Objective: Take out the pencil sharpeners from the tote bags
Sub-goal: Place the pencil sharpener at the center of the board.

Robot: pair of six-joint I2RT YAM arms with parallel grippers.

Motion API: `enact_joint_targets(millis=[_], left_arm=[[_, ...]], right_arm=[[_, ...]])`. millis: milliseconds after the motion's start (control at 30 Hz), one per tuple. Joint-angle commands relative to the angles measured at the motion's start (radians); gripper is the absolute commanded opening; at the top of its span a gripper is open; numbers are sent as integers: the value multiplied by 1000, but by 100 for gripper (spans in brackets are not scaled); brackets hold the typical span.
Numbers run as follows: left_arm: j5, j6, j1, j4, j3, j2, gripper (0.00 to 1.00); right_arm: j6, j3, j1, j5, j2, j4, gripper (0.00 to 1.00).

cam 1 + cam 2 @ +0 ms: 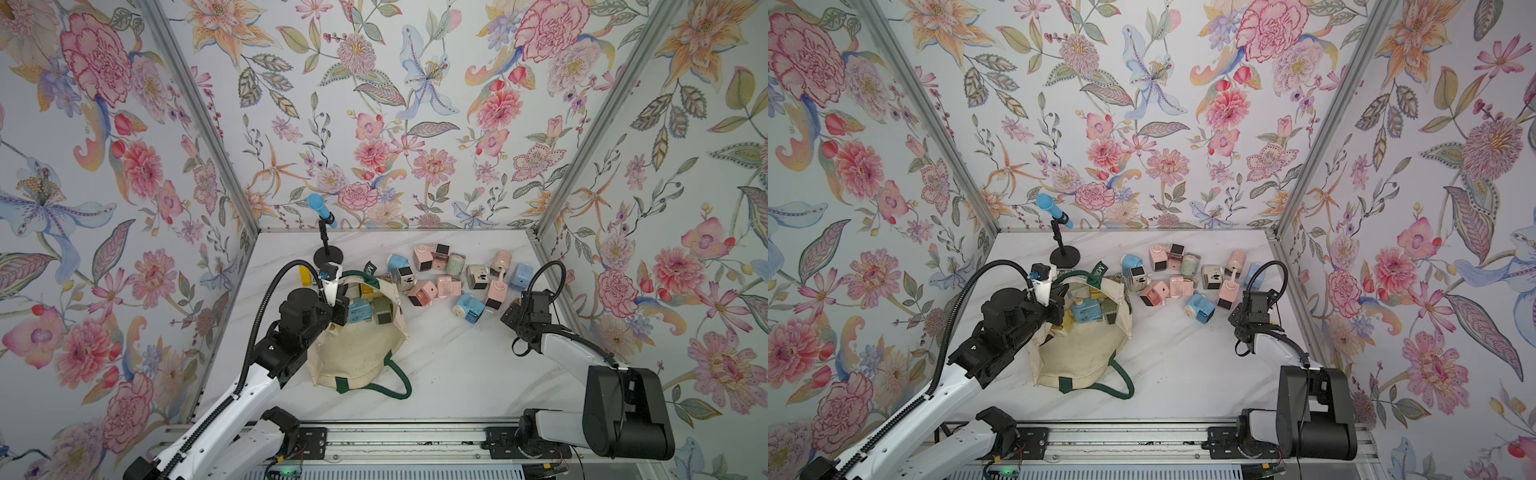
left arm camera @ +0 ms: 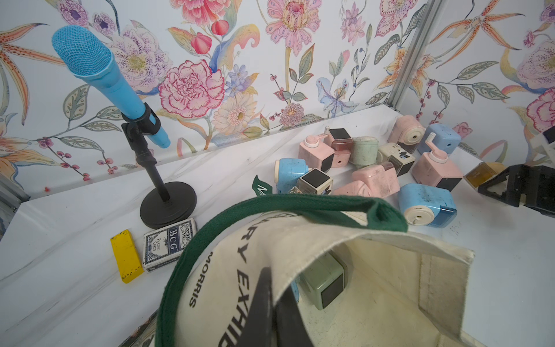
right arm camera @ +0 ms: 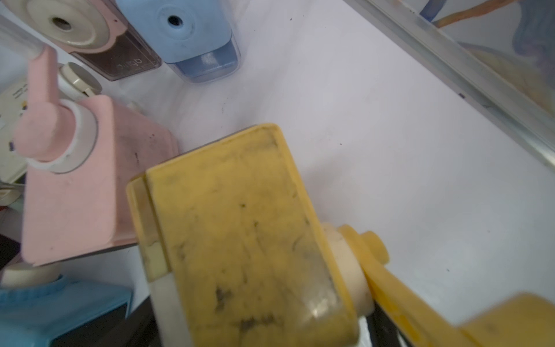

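The tabletop beside the nearest pink pencil sharpener is bare, so my right gripper should lower a little there and release the yellow pencil sharpener [image 3: 240,228].
The cream tote bag [image 1: 357,353] with green handles lies on the white table, its mouth facing up. My left gripper [image 1: 341,309] is shut on the bag's rim, and in the left wrist view the jaws [image 2: 274,288] pinch the lettered canvas. A blue pencil sharpener [image 1: 358,311] and a sage green one [image 2: 326,282] sit inside the mouth. Several pink, blue and cream pencil sharpeners [image 1: 457,278] lie piled behind and right of the bag. My right gripper [image 1: 512,311] is at the pile's right edge, shut on a yellow pencil sharpener [image 3: 240,228] just above the table.
A blue microphone [image 1: 324,216] on a black stand is at the back, left of the pile. A flat yellow bar [image 2: 126,260] and a card deck [image 2: 169,243] lie by its base. The metal frame rail [image 3: 480,81] runs close to the right gripper.
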Motion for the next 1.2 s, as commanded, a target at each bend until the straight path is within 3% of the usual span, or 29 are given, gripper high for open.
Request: enact_joint_targets(millis=[0, 267, 433, 567, 667, 933, 1167], left_arm=[[6, -17, 12, -5, 5, -15, 0], [6, -18, 10, -8, 4, -20, 0], [7, -19, 10, -7, 4, -22, 0], [10, -21, 10, -8, 4, -18, 0], [9, -21, 9, -8, 5, -18, 0], [8, -19, 10, -9, 5, -19, 0], [8, -19, 9, -7, 4, -21, 0]], right_arm=[[10, 50, -16, -56, 50, 25, 58], [29, 85, -65, -149, 143, 7, 61], [34, 90, -68, -168, 165, 4, 79], [29, 82, -59, -166, 151, 9, 84], [17, 76, -39, -132, 115, 7, 90], [21, 58, -3, -127, 29, 0, 96], [-27, 20, 106, -63, -230, -8, 93]])
